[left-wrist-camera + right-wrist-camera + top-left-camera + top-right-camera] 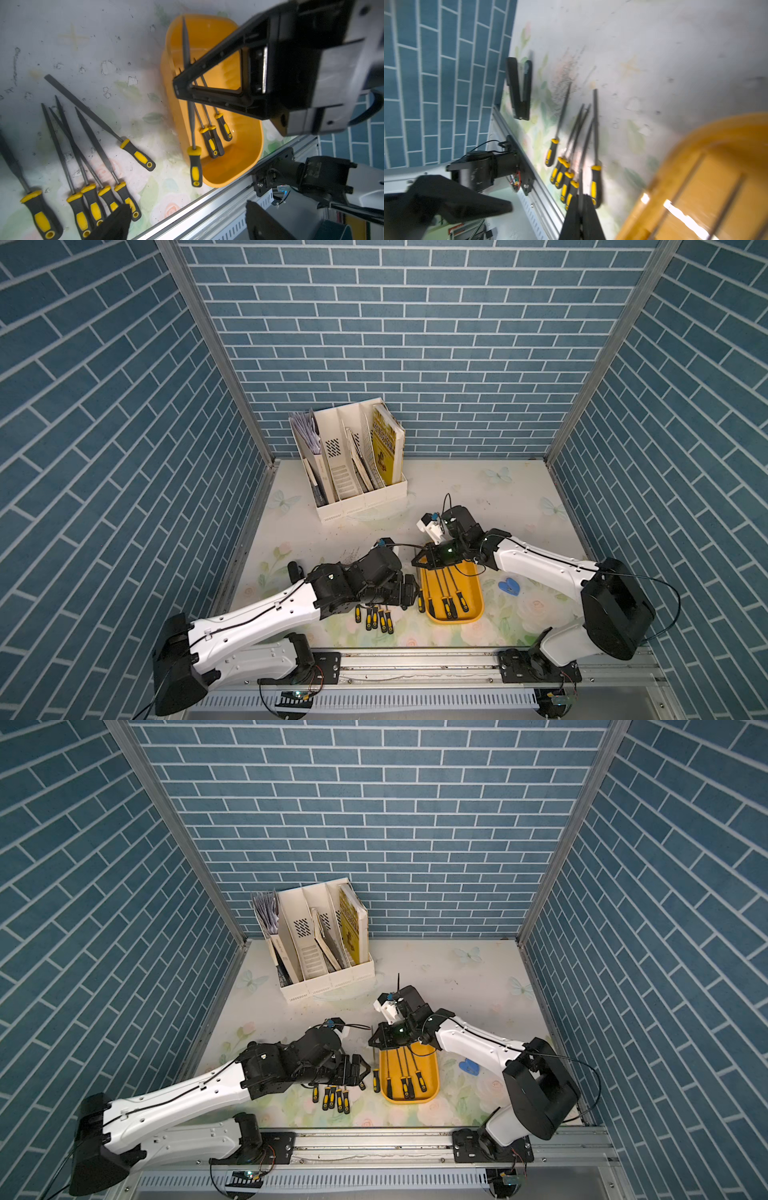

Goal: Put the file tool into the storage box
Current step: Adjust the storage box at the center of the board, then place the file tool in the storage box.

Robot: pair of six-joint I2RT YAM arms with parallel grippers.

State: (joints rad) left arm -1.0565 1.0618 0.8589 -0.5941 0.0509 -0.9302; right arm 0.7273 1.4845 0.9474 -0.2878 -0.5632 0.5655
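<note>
My right gripper next lifts the file tool past the storage box's rim, its handle hanging outside, and lowers over the box's bottom to release its body.
The orange-yellow storage box (478, 593) (434, 1073) (245, 149) (695, 145) lies on the table front centre, with black-and-yellow file tools in it (216, 141). My right gripper (417, 562) (372, 1042) (178, 87) (580, 196) hovers over the box's far left end, shut on the thin shaft of a file tool (420, 598) (195, 166). That file's handle hangs at the box's left rim. Just left of the box, my left gripper (411, 593) (361, 1069) (188, 216) is open and empty. Several more files (376, 618) (93, 203) (564, 174) lie beneath it.
A white magazine organizer (357, 464) with books stands at the back left. To the right of the box lies a blue heart-shaped clip (509, 587). An aluminium rail (415, 659) runs along the table's front edge. Blue brick walls close in three sides.
</note>
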